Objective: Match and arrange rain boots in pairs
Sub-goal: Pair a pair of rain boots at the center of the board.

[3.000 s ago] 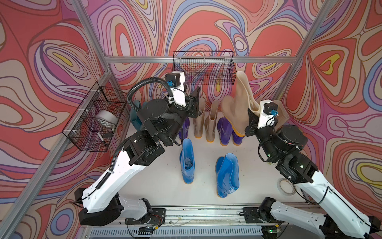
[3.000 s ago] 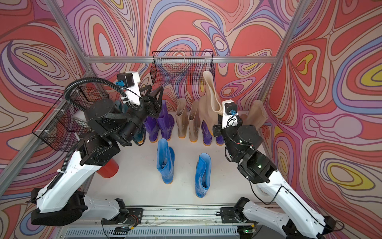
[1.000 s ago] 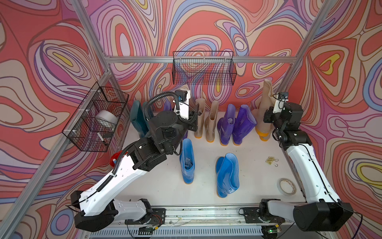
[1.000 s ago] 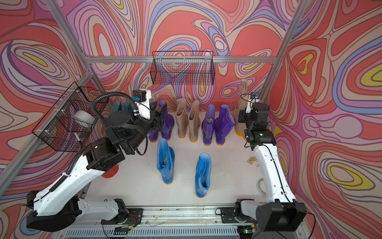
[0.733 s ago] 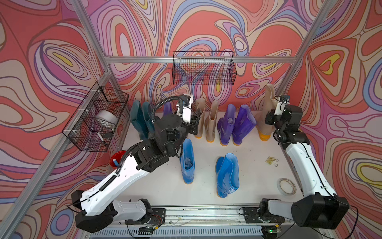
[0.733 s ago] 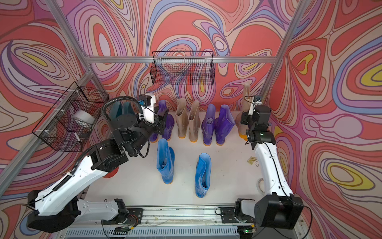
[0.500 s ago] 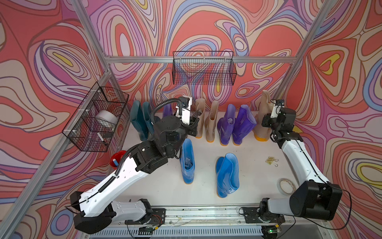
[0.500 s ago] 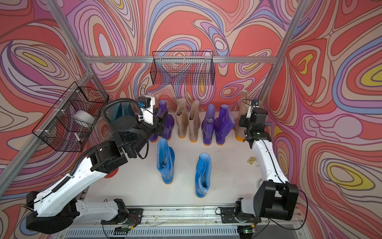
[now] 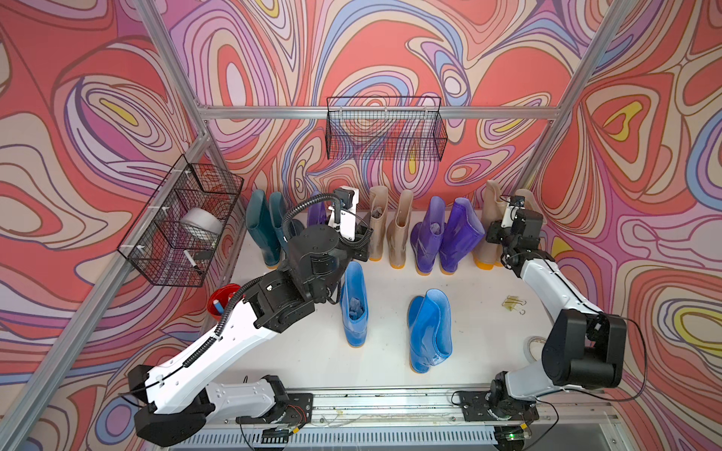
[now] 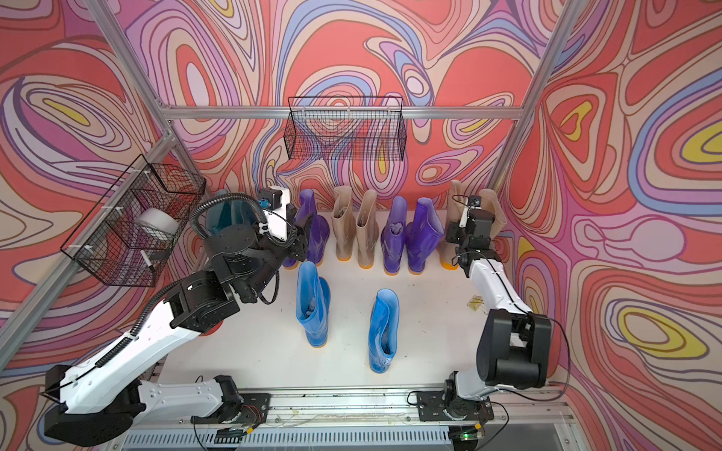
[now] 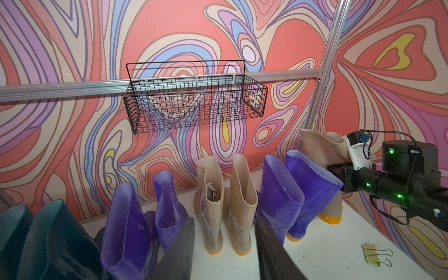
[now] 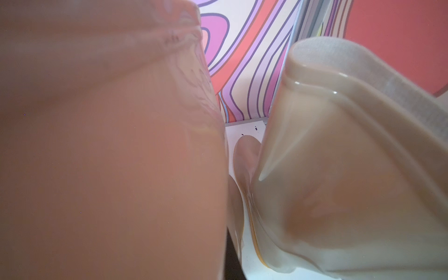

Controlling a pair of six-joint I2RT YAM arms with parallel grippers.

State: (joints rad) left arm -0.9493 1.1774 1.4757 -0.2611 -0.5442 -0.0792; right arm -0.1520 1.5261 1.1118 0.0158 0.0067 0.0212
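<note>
I need to lower my right gripper a little outward next, put the nearer corner beige boot on the table [image 9: 479, 261] beside its mate and let go of the boot's cuff, because both are beige.
Rain boots stand along the back wall: two dark teal [image 9: 260, 230], purple ones [image 11: 126, 225] partly behind my left arm, a beige pair [image 9: 390, 230], a purple pair [image 9: 445, 238], then two beige boots in the right corner. Two bright blue boots [image 9: 355, 308] [image 9: 429, 328] stand apart in the middle. My right gripper [image 9: 493, 234] is shut on the cuff of the nearer corner beige boot [image 9: 488, 207], beside its mate [image 12: 327, 169]. My left gripper [image 11: 224, 242] hangs open and holds nothing, above the table before the middle beige pair.
A wire basket [image 9: 385, 132] hangs on the back wall. Another basket [image 9: 183, 226] on the left wall holds a white roll. A red cup [image 9: 222, 302] sits under my left arm. Binder clips [image 9: 513, 304] and a tape roll [image 9: 533, 347] lie at the right.
My right arm has brought the beige boot down from high up and set it in the back right corner, edging left over the last second. The left gripper moved down.
</note>
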